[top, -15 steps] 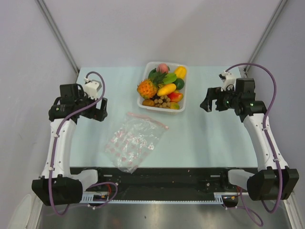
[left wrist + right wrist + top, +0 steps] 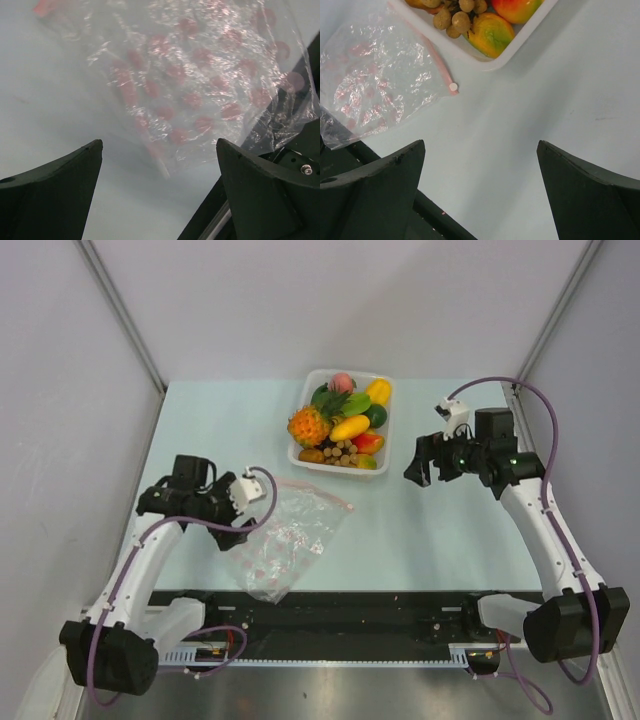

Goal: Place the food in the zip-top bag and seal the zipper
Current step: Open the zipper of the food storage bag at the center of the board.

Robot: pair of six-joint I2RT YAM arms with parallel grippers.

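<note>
The left gripper needs to move outward and down next, with its fingers on both sides of the bag's side edge toward the zipper, because that edge borders bare table below and outward of the gripper.
The clear zip-top bag with red marks lies flat and empty on the table; its pink-red zipper runs along the far edge. The food is piled in a white tray. My left gripper is open just left of the bag, which fills the left wrist view. My right gripper is open above bare table, right of the tray. The right wrist view shows the bag, the zipper end and a red-yellow piece.
The table's near edge and a black rail lie just below the bag. Grey walls close in the left, back and right sides.
My left arm has swung right and toward the near edge, down to the bag's left side. My right gripper has moved slightly left toward the tray.
</note>
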